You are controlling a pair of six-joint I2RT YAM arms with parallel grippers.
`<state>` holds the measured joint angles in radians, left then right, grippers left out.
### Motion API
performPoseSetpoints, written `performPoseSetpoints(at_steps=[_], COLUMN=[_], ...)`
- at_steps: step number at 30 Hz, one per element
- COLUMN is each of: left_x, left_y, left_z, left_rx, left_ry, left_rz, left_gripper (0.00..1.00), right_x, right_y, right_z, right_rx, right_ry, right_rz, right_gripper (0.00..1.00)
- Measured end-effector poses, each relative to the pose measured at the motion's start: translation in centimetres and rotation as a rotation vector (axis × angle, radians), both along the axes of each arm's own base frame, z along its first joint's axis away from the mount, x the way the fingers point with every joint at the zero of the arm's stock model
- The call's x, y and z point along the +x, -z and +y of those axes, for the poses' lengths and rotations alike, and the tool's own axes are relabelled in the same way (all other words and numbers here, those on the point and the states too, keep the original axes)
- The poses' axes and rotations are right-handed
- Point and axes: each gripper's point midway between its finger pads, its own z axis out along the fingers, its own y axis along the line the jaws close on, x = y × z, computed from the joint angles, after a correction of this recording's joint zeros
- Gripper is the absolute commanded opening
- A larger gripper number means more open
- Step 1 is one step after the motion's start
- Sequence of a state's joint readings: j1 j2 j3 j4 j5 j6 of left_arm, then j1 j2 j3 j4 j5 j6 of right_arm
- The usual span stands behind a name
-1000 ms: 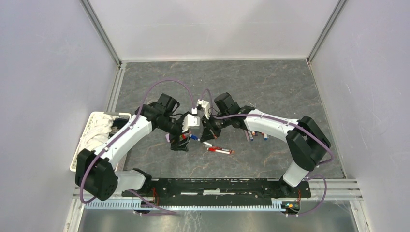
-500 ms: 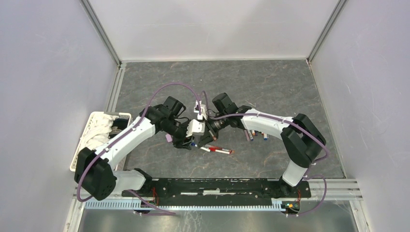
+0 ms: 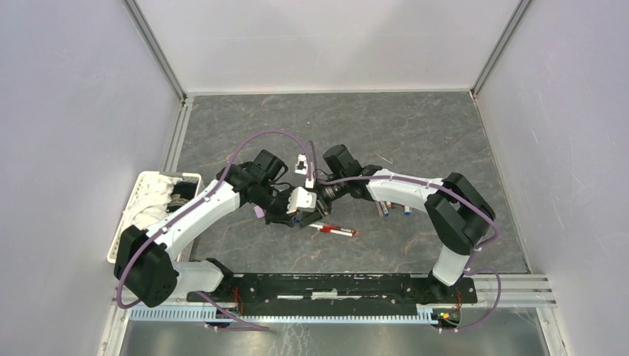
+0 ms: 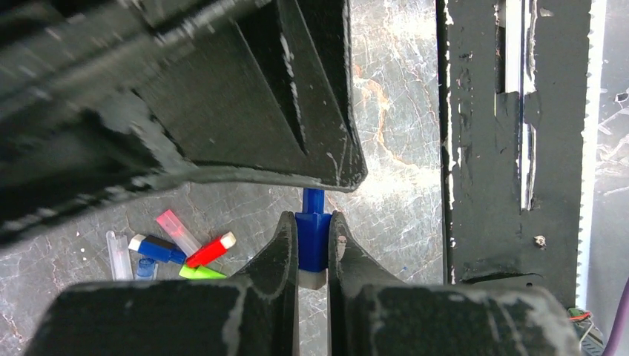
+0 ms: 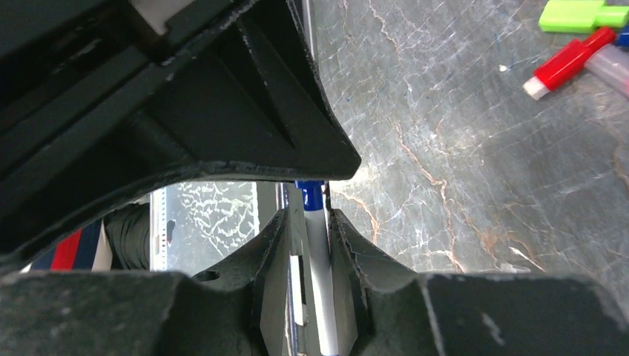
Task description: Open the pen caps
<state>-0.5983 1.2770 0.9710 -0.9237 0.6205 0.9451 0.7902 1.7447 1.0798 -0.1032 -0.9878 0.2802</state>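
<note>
The left gripper draws off the pen next, outward and down, and releases the blue pen cap [image 4: 312, 245] by the loose caps, since those lie below and outward.
My left gripper [image 4: 312, 233] is shut on a blue pen cap [image 4: 312, 245], whose whitish end pokes out toward the camera. The cap sits on a white pen [image 5: 317, 264] with a blue end, which lies between the fingers of my right gripper [image 5: 311, 230]. Those jaws stand slightly open, with a thin gap on the pen's left side. In the top view the left gripper [image 3: 300, 214] and right gripper [image 3: 316, 201] meet nose to nose above the table's middle. Loose caps lie below: red [image 4: 211, 251], blue [image 4: 156, 248], pink [image 4: 176, 230], green [image 4: 202, 273].
A red-ended pen [image 3: 334, 230] lies just right of the grippers. Several more pens [image 3: 386, 209] rest under the right forearm. A lilac cap [image 3: 258, 212] sits by the left wrist. A white basket [image 3: 141, 185] with cloth stands at the left edge. The black base rail [image 3: 334, 285] runs along the front.
The left gripper moved in toward the right one and closed on the blue cap. The right jaws, shut on the pen before, have loosened a little.
</note>
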Motion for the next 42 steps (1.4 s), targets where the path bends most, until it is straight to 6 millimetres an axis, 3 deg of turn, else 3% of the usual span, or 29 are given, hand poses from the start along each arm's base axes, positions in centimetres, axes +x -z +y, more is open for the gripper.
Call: performPoseSetpoints(at_steps=[4, 8, 19, 21, 25, 29, 32, 35, 38, 42], left_x=[0.0, 0.0, 1.3, 2.6, 7.2, 7.9, 8.1, 8.6, 8.3, 7.5], left_y=[0.0, 0.0, -0.6, -0.8, -1.3, -0.9, -0.4, 1.0, 3.6, 7.3], left_z=[0.0, 0.0, -0.5, 0.9, 5.4, 6.3, 6.1, 5.2, 4.0, 3.3], left_rx=[-0.001, 0.005, -0.031, -0.004, 0.066, 0.096, 0.089, 0.084, 0.117, 0.192], left_ry=[0.000, 0.002, 0.051, 0.012, -0.141, -0.162, -0.169, -0.195, -0.200, -0.213], left_rz=[-0.002, -0.005, -0.092, -0.111, -0.171, -0.183, -0.185, -0.164, -0.140, -0.112], left_gripper=[0.02, 0.02, 0.02, 0.02, 0.02, 0.02, 0.02, 0.02, 0.02, 0.02], right_x=[-0.5, -0.6, 0.3, 0.2, -1.9, -2.3, -0.3, 3.5, 7.4, 10.4], right_y=[0.8, 1.1, 1.0, 1.1, 3.9, 5.7, 5.8, 6.3, 7.3, 8.1], right_z=[0.7, 0.9, -0.6, -1.7, -5.5, -7.7, -8.7, -10.3, -12.6, -15.1], right_rx=[-0.006, -0.005, 0.027, 0.012, -0.102, -0.190, -0.237, -0.320, -0.436, -0.561], right_ry=[-0.012, -0.017, 0.012, 0.028, 0.055, 0.095, 0.183, 0.341, 0.516, 0.677], right_rz=[0.029, 0.048, -0.062, -0.085, -0.002, 0.045, -0.011, -0.114, -0.216, -0.316], right_gripper=[0.24, 0.00, 0.00, 0.00, 0.00, 0.00, 0.00, 0.00, 0.00, 0.01])
